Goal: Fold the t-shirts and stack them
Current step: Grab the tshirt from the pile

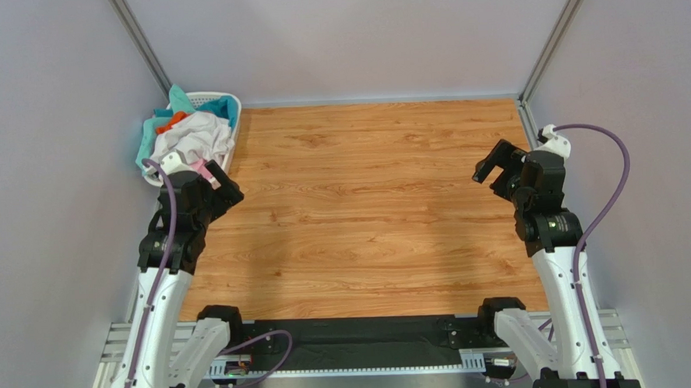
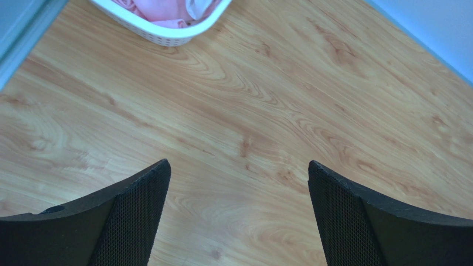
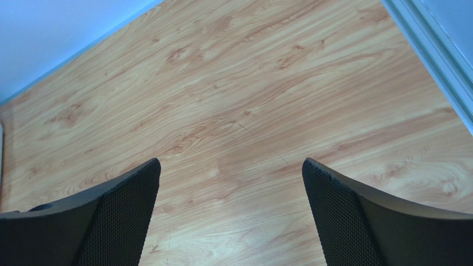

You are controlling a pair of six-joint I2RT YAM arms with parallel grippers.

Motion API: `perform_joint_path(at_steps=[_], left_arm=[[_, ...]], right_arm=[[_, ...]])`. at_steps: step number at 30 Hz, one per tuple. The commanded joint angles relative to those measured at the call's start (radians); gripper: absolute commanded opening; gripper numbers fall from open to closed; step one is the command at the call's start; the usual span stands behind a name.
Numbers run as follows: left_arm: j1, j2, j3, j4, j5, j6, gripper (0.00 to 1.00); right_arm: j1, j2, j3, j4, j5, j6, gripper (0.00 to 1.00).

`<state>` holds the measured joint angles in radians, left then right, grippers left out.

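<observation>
Next, my left gripper reaches outward over the basket and lowers onto the top fold. The white t-shirt's bunched fold [image 1: 208, 139] tops the heap and lies outward.
The t-shirts lie heaped in a white lattice basket [image 1: 232, 120] at the table's far left: a white one [image 1: 199, 137] on top, teal [image 1: 181, 100] and orange [image 1: 173, 123] ones behind it, a pale pink one [image 2: 166, 10] at the near edge. My left gripper [image 1: 222, 187] is open and empty, just in front of the basket, above the wood. My right gripper [image 1: 494, 163] is open and empty at the right side of the table. In both wrist views the fingers [image 2: 133, 213] [image 3: 125, 213] stand wide apart over bare wood.
The wooden tabletop [image 1: 376, 210] is walled in by grey panels at the back and both sides. The basket's rim [image 2: 161, 34] shows at the top of the left wrist view. A black rail runs along the near edge by the arm bases.
</observation>
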<state>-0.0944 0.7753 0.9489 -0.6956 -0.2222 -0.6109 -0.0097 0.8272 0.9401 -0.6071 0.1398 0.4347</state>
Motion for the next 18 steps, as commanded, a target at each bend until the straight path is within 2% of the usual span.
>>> perform_joint_path(at_steps=[1, 4, 9, 10, 16, 18], left_arm=[[0.007, 0.056, 0.066, 0.095, -0.126, 0.025, 1.00], [0.025, 0.198, 0.123, 0.154, -0.177, 0.048, 1.00], [0.088, 0.444, 0.231, 0.263, -0.126, 0.069, 1.00], [0.088, 0.520, 0.260, 0.321, -0.141, 0.077, 1.00], [0.148, 0.723, 0.275, 0.629, -0.120, 0.086, 1.00], [0.163, 0.768, 0.301, 0.662, -0.135, 0.083, 1.00]], right_arm=[[-0.003, -0.019, -0.006, 0.105, -0.104, -0.074, 1.00], [-0.004, -0.007, 0.005, 0.096, -0.106, -0.087, 1.00], [-0.004, 0.010, 0.015, 0.110, -0.163, -0.096, 1.00], [-0.004, 0.030, 0.026, 0.093, -0.158, -0.099, 1.00], [-0.004, 0.073, 0.048, 0.089, -0.223, -0.123, 1.00], [-0.004, 0.078, 0.045, 0.096, -0.238, -0.132, 1.00]])
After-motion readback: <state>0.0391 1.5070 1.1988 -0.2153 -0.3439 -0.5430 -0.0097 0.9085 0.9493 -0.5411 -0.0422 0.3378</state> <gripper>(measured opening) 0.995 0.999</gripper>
